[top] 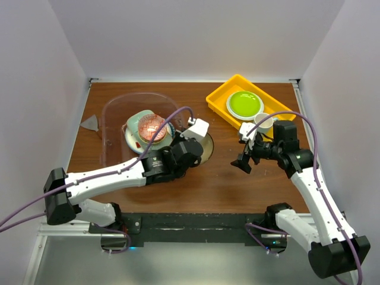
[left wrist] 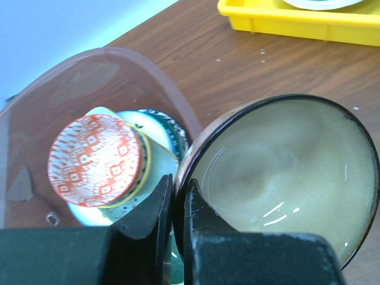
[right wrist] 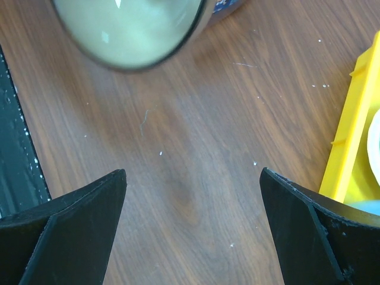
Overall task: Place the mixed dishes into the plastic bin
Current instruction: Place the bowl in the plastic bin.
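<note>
My left gripper goes left in the top view and down next, to release onto the small red-patterned bowl [top: 151, 126] [left wrist: 95, 160]. The bowl's empty hollow faces up.
My left gripper [top: 191, 141] [left wrist: 179, 189] is shut on the rim of a dark-rimmed, pale olive bowl [top: 206, 148] [left wrist: 285, 172], one finger inside and one outside. The bowl is just right of the plastic bin [top: 110, 122] [left wrist: 169, 95], over the wooden table. Inside the bin lies a stack of dishes, topped by a small red-patterned bowl [top: 151, 126] [left wrist: 95, 160] on a pale mint dish [top: 138, 117]. My right gripper [top: 244, 161] [right wrist: 193, 172] stands open over bare wood, nothing between its fingers. Part of the olive bowl [right wrist: 136, 29] shows at the top of the right wrist view.
A yellow tray [top: 218, 98] [left wrist: 297, 24] [right wrist: 356, 136] at the back right holds a lime-green plate [top: 244, 104]. A small white cup [top: 264, 123] stands beside it, near my right wrist. The grey triangular blade of a spatula [top: 91, 123] lies left of the bin.
</note>
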Robot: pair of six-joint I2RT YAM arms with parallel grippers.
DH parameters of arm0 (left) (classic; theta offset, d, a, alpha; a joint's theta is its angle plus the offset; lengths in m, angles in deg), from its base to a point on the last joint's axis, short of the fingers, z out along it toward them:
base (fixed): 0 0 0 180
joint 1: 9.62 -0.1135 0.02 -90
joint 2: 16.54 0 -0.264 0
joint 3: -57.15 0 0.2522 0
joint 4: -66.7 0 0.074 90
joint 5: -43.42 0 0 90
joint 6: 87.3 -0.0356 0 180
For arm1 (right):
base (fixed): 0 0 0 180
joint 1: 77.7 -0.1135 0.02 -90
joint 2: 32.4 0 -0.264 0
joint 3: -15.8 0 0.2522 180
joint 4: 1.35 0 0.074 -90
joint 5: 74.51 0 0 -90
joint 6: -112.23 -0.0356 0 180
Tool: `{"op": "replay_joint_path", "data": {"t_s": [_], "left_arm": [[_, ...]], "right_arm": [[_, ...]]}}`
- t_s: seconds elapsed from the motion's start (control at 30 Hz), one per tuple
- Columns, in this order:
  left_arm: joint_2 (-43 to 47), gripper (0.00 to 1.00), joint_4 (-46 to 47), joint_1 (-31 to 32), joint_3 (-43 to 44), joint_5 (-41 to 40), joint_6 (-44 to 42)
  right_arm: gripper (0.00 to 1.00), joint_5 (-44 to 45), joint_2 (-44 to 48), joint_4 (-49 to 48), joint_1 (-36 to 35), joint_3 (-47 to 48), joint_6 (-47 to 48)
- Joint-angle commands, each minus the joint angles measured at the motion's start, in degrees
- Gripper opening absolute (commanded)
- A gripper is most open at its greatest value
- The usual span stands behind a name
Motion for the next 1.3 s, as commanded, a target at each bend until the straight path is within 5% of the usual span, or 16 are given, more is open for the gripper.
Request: {"op": "replay_joint_path", "data": {"t_s": [0.0, 0.43, 0.93, 1.27], "left_arm": [[5.7, 0.0, 6.4, -2.9, 3.1, -0.3, -2.3], [9.7, 0.0, 6.2, -11.6, 5.2, 7.5, -4.9], [9.8, 0.0, 3.3, -33.3, 5.5, 27.8, -0.6], [8.4, 0.0, 1.7, -43.8, 3.6, 33.5, 2.4]], "right_arm": [[0.98, -2.5, 0.9, 1.1, 0.2, 2.1, 2.3], [0.98, 0.9, 0.5, -0.8, 0.2, 0.9, 1.5], [0.98, 2.6, 0.2, -1.5, 0.1, 0.1, 1.7], [0.98, 2.6, 0.0, -1.5, 0.2, -0.1, 1.8]]}}
